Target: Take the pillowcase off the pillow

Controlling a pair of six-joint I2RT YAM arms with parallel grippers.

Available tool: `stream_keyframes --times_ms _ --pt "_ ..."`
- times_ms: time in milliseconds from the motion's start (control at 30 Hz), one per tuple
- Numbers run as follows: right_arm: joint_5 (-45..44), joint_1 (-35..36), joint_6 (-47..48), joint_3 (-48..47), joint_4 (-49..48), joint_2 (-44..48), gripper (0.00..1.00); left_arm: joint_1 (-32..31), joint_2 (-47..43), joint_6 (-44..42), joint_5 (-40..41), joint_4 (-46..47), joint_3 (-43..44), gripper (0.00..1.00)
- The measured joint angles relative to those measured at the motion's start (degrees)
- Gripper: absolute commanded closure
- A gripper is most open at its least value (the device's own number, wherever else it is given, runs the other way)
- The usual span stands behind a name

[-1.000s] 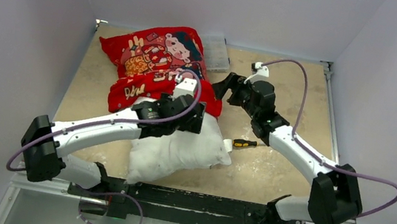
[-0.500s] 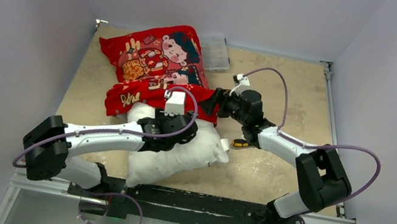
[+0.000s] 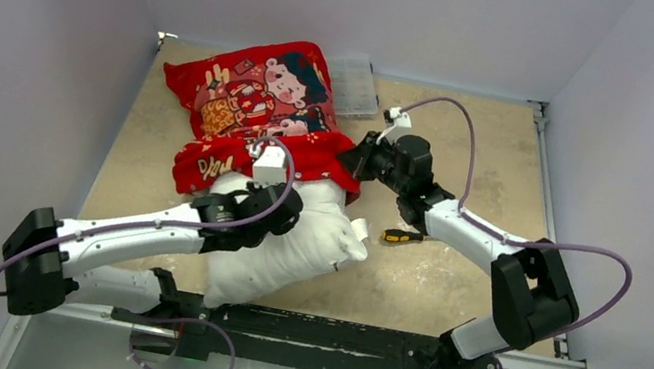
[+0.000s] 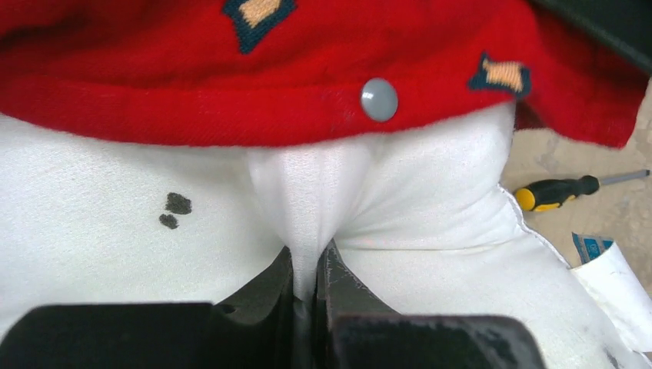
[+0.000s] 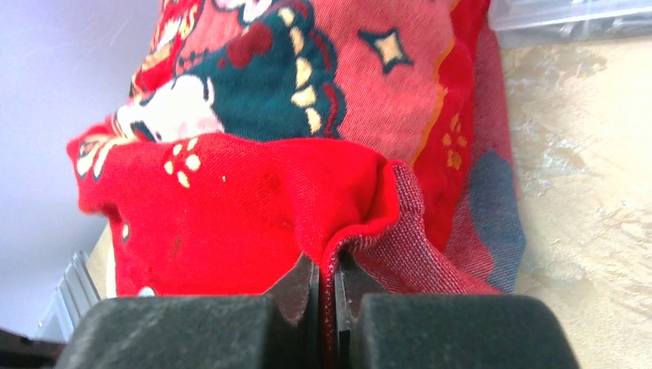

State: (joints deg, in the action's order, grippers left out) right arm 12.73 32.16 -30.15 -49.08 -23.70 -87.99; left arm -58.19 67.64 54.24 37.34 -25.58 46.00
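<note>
My left gripper pulls the pinched fold back next, then across toward the screwdriver point(image 3: 402, 236), since the pillowcase point(image 3: 261, 102) still covers the far part of the pillow.
The red printed pillowcase point(image 3: 261, 102) covers the far part of the white pillow point(image 3: 292, 244), whose near half sticks out toward the arms. My left gripper point(image 4: 311, 265) is shut on a pinched fold of the pillow point(image 4: 430, 200), just below the pillowcase hem point(image 4: 231, 115) with its grey snap point(image 4: 379, 99). In the top view the left gripper point(image 3: 285, 199) lies on the pillow. My right gripper point(image 5: 327, 269) is shut on the edge of the pillowcase point(image 5: 254, 207); from above this gripper point(image 3: 360, 160) sits at the cover's right corner.
A yellow-and-black screwdriver point(image 3: 403, 237) lies on the beige table point(image 3: 479, 161) right of the pillow, also in the left wrist view as the screwdriver point(image 4: 565, 190). A clear plastic box point(image 3: 356, 86) stands at the back. A white tag point(image 4: 615, 288) hangs at the pillow's corner.
Both grippers have gone from open to shut, the left on the pillow, the right on the pillowcase edge. The left arm drew back toward me; the right reached left to the cover.
</note>
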Motion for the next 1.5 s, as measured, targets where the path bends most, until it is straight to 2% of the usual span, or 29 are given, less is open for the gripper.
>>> stream_keyframes --times_ms 133,267,533,667,933,1000,1133,1167,1333,1500 --pt "-2.4 -1.3 0.0 -5.2 3.8 0.0 1.00 0.5 -4.5 -1.6 -3.1 -3.3 0.0 1.00" --pt "-2.8 -5.9 -0.3 -9.5 6.3 -1.2 1.00 0.5 -9.6 -3.4 -7.3 -6.8 0.1 1.00" --pt "-0.1 -14.7 -2.3 -20.0 9.6 -9.4 1.00 0.4 -22.5 -6.0 -15.8 -12.2 1.7 1.00" --pt "1.2 -15.7 -2.5 -30.3 12.4 -15.9 1.00 0.5 -23.8 -8.2 -20.3 -11.4 1.5 1.00" --pt "3.8 -15.6 -1.8 -43.9 17.3 -26.1 0.99 1.2 -23.5 -12.3 -28.7 -3.7 -2.6 1.00" --pt "3.9 -15.6 -1.2 -45.5 18.4 -28.1 0.83 1.2 -22.1 -13.2 -28.7 -2.2 -2.6 1.00" --pt "1.1 -15.9 0.5 -45.5 18.3 -28.7 0.12 1.1 -16.6 -13.4 -29.7 0.9 -2.3 1.00" --pt "-0.2 -16.2 1.0 -45.4 17.6 -28.2 0.03 1.0 -14.5 -13.4 -30.3 1.8 -2.1 1.00" --pt "-6.3 -18.6 3.1 -41.1 15.1 -21.6 0.01 0.6 -2.3 -13.4 -32.9 9.0 0.0 1.00" --pt "-11.0 -19.3 3.8 -33.3 13.8 -9.4 0.01 0.3 8.8 -13.4 -35.0 16.4 3.8 0.97"
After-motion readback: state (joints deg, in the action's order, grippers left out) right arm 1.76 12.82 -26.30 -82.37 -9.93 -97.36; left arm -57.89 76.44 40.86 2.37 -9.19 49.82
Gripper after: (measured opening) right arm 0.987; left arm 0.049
